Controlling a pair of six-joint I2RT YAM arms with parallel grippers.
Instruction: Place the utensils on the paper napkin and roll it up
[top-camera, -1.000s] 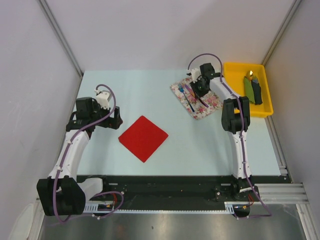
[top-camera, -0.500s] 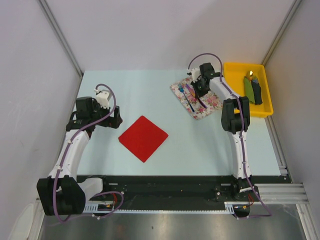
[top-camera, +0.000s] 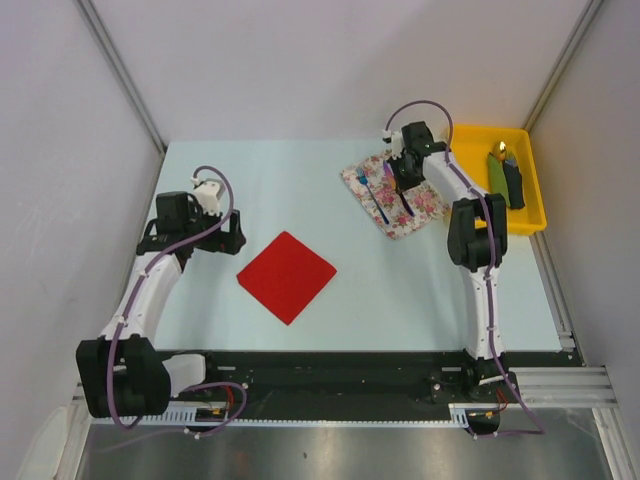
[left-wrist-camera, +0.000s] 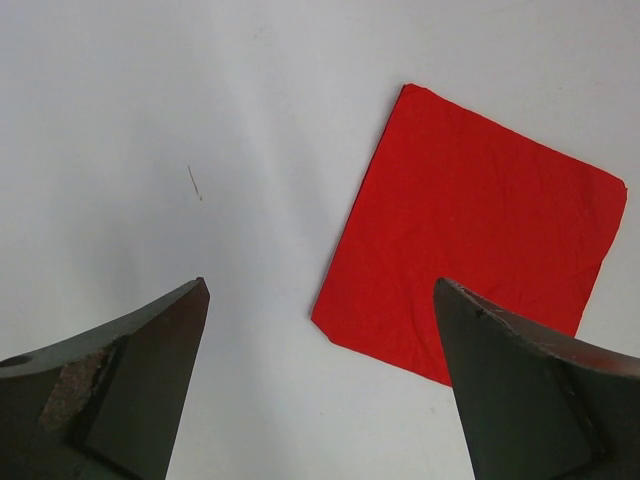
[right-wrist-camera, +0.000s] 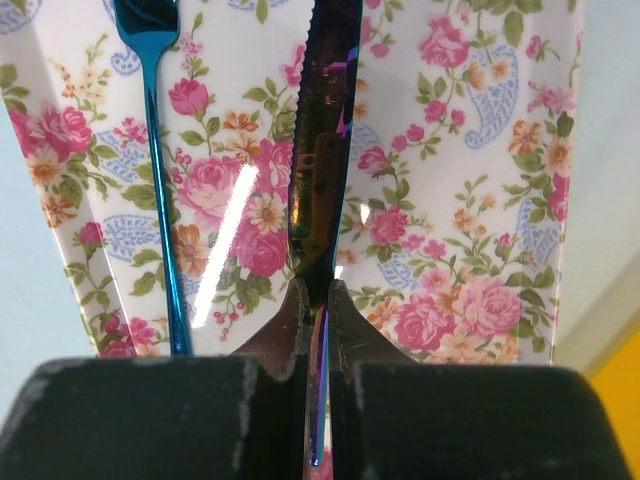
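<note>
I will carry the knife over the middle of the napkin with my right gripper next and let go of it, because the bare napkin lies back and to the left in the top view.
The red paper napkin lies flat on the table left of centre; it also shows in the left wrist view. My left gripper is open and empty, just left of the napkin. The utensils are on or just over a hard floral tray at the back right. My right gripper is shut on a shiny dark knife with a serrated edge, over the floral tray. A blue utensil lies on the floral tray left of the knife; it also shows in the top view.
A yellow tray at the far right holds a green roll and a dark roll. Grey walls close the table on three sides.
My right gripper has risen slightly with the knife. The left arm has barely moved.
</note>
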